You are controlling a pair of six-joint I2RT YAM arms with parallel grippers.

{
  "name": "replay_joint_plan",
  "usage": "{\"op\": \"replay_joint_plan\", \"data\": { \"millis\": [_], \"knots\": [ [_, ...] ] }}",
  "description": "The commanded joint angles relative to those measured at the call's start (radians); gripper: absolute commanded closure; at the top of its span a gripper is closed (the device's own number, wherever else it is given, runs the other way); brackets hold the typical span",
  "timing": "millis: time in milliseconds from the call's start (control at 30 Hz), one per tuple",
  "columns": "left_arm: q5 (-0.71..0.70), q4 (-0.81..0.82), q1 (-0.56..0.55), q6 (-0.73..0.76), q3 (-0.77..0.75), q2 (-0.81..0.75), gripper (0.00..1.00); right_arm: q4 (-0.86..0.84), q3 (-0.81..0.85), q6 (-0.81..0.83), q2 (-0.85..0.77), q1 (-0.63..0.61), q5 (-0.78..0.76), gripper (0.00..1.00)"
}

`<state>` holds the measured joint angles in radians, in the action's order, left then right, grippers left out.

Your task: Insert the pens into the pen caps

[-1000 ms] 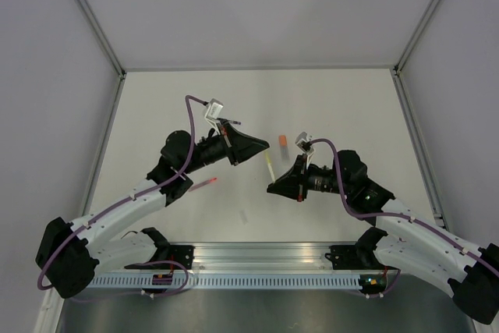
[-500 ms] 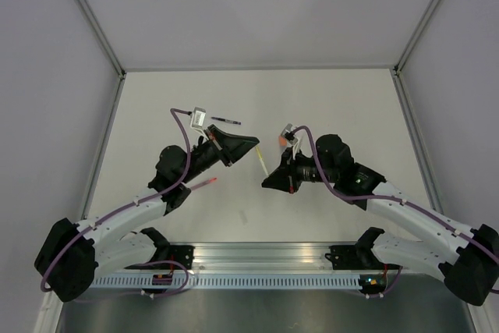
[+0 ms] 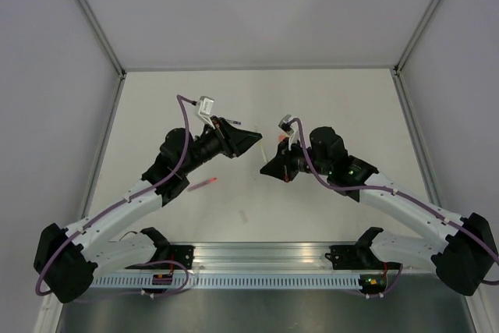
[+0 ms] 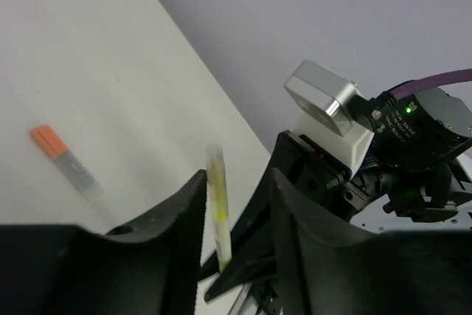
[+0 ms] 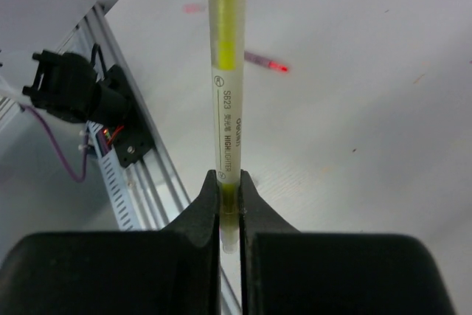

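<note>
My right gripper goes down next to bare tabletop beside the orange pen cap (image 4: pixel 47 139), below it and to its right in the top view, and releases the yellow pen.
My right gripper (image 5: pixel 228 182) is shut on the lower end of the pale yellow pen (image 5: pixel 226 79), which points away from it towards the left arm. In the left wrist view the far end of this yellow pen (image 4: pixel 217 212) stands between the fingers of my left gripper (image 4: pixel 236 182), whose jaws are apart, the pen close to the left finger. From above, the left gripper (image 3: pixel 251 142) and right gripper (image 3: pixel 267 169) face each other at mid-table with the yellow pen (image 3: pixel 265 152) between them. An orange pen cap (image 4: pixel 47 139) with a clear stub lies on the table. The red-pink pen (image 3: pixel 203 185) lies to the left.
The red-pink pen (image 5: pixel 265 62) shows on the table beyond the held pen. The aluminium rail (image 3: pixel 257 255) with the arm bases runs along the near edge. Grey walls enclose the white table (image 3: pixel 351 99) on three sides.
The left gripper has gone from shut to open around the far end of the yellow pen. The right arm has carried the pen up and left towards the left gripper.
</note>
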<state>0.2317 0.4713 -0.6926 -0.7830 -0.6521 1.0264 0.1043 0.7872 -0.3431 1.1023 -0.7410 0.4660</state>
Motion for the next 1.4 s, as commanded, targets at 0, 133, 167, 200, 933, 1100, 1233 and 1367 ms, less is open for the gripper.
{"op": "replay_joint_plan", "data": {
  "millis": [0, 133, 167, 200, 933, 1100, 1233, 1367],
  "knots": [
    [0.034, -0.352, -0.007, 0.094, -0.173, -0.022, 0.53, -0.124, -0.031, 0.013, 0.016, 0.043, -0.180, 1.00],
    [-0.037, -0.512, 0.007, 0.151, -0.282, -0.031, 0.28, -0.029, -0.020, 0.001, 0.098, 0.058, -0.289, 1.00],
    [-0.052, -0.536, 0.007, 0.157, -0.293, -0.035, 0.23, -0.005, -0.011, 0.000, 0.116, 0.061, -0.359, 1.00],
    [-0.081, -0.551, 0.007, 0.162, -0.290, -0.048, 0.20, 0.015, 0.012, -0.002, 0.137, 0.077, -0.404, 1.00],
    [-0.293, -0.457, 0.021, 0.255, 0.091, -0.091, 0.18, 0.204, 0.251, 0.013, 0.680, 0.264, -0.655, 0.77],
    [-0.290, -0.465, 0.025, 0.258, 0.092, -0.107, 0.18, 0.178, 0.253, 0.000, 0.699, 0.264, -0.619, 0.70],
    [-0.293, -0.496, 0.025, 0.264, 0.086, -0.106, 0.18, 0.179, 0.253, 0.000, 0.686, 0.264, -0.622, 0.69],
    [-0.328, -0.543, 0.025, 0.252, 0.071, -0.101, 0.18, 0.184, 0.251, 0.013, 0.651, 0.264, -0.609, 0.69]
  ]
}}
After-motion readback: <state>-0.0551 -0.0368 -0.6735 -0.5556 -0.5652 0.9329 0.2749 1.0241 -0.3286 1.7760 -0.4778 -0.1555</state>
